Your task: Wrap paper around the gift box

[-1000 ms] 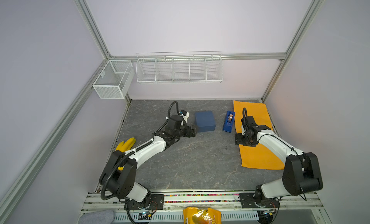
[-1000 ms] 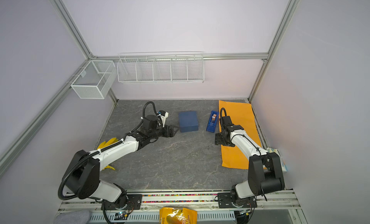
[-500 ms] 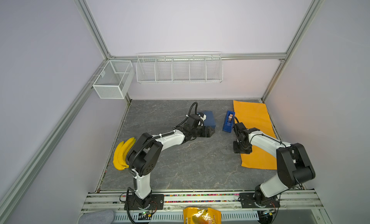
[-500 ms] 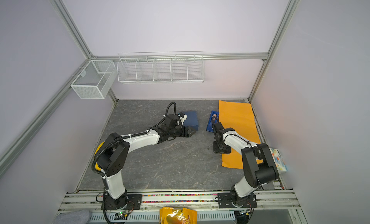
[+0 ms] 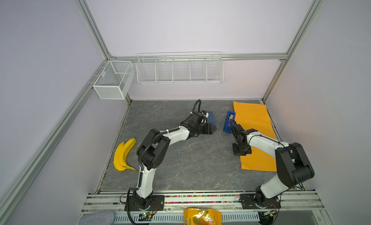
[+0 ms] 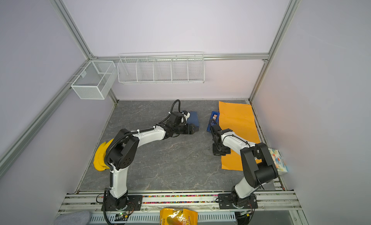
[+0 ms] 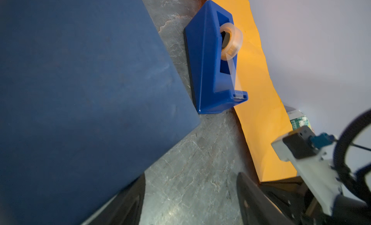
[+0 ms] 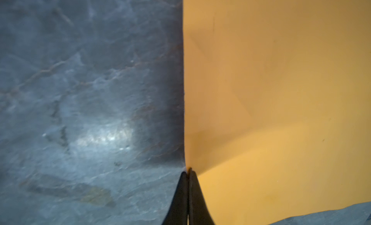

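Observation:
The paper and the gift box lie apart. My right gripper will next pull the pinched paper edge toward the bare table in front of the gift box, and the edge will slip out of its closed fingers.
The navy gift box rests on the grey floor, partly hidden behind my left wrist. In the left wrist view the gift box fills one side. My left gripper is open just in front of the box's near side; one finger overlaps the box's edge and bare floor lies between the jaws. The orange paper lies flat at the right. My right gripper is shut on the paper's left edge, which lifts slightly at the pinch.
A bright-blue tape dispenser stands between box and paper. Bananas lie at the left floor edge. A yellow snack bag sits in front of the rail. A patterned carton stands by the right wall. Wire baskets hang on the back wall.
My left gripper has reached right to the box's near side. My right gripper has slid nearer along the paper's left edge and shut on it.

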